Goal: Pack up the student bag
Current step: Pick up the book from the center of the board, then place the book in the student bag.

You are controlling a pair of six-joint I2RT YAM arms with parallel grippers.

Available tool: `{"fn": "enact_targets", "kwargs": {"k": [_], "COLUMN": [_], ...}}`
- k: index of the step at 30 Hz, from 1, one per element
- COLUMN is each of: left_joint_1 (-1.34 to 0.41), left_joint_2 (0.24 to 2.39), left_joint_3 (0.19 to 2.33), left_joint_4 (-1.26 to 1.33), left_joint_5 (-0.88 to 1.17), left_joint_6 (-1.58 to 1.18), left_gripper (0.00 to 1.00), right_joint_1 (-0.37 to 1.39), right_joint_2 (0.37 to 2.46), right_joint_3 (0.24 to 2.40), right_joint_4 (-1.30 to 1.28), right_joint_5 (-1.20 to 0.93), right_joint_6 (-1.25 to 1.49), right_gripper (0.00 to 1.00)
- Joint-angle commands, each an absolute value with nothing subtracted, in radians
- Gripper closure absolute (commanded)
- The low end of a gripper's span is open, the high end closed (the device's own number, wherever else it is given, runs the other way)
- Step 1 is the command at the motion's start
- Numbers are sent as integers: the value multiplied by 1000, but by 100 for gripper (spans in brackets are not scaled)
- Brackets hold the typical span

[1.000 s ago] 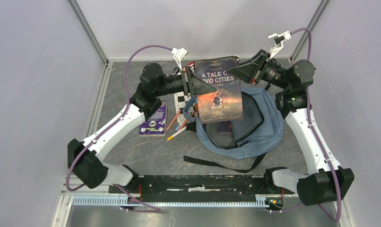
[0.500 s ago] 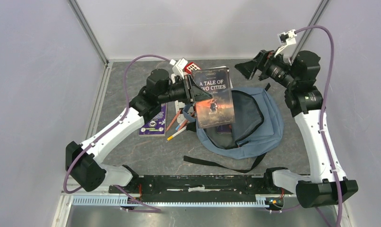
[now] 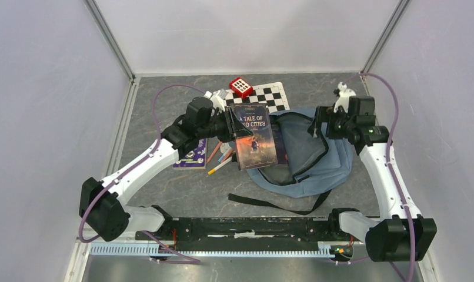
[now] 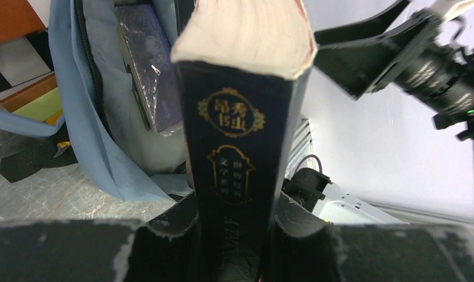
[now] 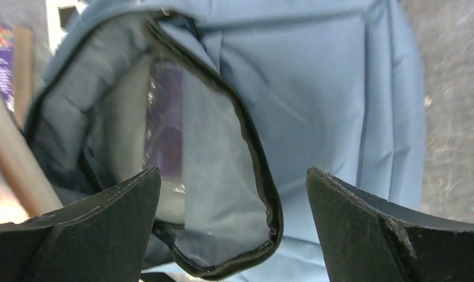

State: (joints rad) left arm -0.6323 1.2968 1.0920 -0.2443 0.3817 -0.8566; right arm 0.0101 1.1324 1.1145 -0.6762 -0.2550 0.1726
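Observation:
The bag's opening [image 3: 283, 151] [image 4: 152, 111] is below my left gripper and to its right in the top view. I should move the book across, lower it into the bag and let go.
The student bag [image 3: 334, 158] lies open on the table, blue-grey with a dark zipper rim. My left gripper [image 3: 230, 124] is shut on the spine of a dark book, "A Tale of Two Cities" [image 3: 255, 138], and holds it tilted over the bag's left edge. In the left wrist view the book's spine [image 4: 240, 135] stands between the fingers of the left gripper [image 4: 234, 235]. My right gripper [image 3: 317, 120] hangs open over the bag's right side. Its fingers straddle the zipper rim [image 5: 264, 194] without touching it. Another book [image 5: 164, 111] lies inside the bag.
A chequered board [image 3: 264, 97] with a red cube [image 3: 240, 87] on it lies behind the bag. A purple book [image 3: 192, 154] and some pens [image 3: 220, 158] lie left of the bag. A black strap [image 3: 270, 202] trails toward the near edge.
My right gripper let go of the book, opened wide and came down over the bag's right side. My left gripper lowered the book toward the bag's left edge.

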Motion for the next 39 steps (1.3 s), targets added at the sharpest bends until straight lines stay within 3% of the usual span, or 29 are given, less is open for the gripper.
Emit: {"fn": "enact_targets", "kwargs": {"k": [1,5,7,11,13,14,21,33,39], "left_joint_1": [-634,-636,-637,-641,-647,-655,-675,-660,-631], "left_joint_2": [1274,1294,1314,1370,1404,1422,1593,1826,1807], "left_joint_3": [1092,1074,1081,1090,1096,1102,1043,988,958], "left_joint_4": [-20,66,89,150,213,253,733,886,695], "left_joint_5": [428,445,452,473,511,552,642,660,575], "left_joint_6": [-945,-972,-975,-984,-983,-967,-1101,-1033,-915], "left_gripper": [98,98,98,98,98,98,98,98,98], "right_joint_1": [9,9,9,9,9,9,9,9,9], "right_joint_2": [1080,1062,1069,1088,1080,1076,1062,994,1000], "right_joint_3": [987,871,842,874,923,947,1035,1125,1185], "right_joint_4": [-640,-560,-536,-531,-539,-540,-544,-565,-588], "right_joint_5": [-275,-287,-286,-231,-163,-128,-71,-30,-31], "right_joint_6": [120,127,129,132,139,142,157,197,198], "right_gripper": [2,6,16,68,91,98,100,100,100]}}
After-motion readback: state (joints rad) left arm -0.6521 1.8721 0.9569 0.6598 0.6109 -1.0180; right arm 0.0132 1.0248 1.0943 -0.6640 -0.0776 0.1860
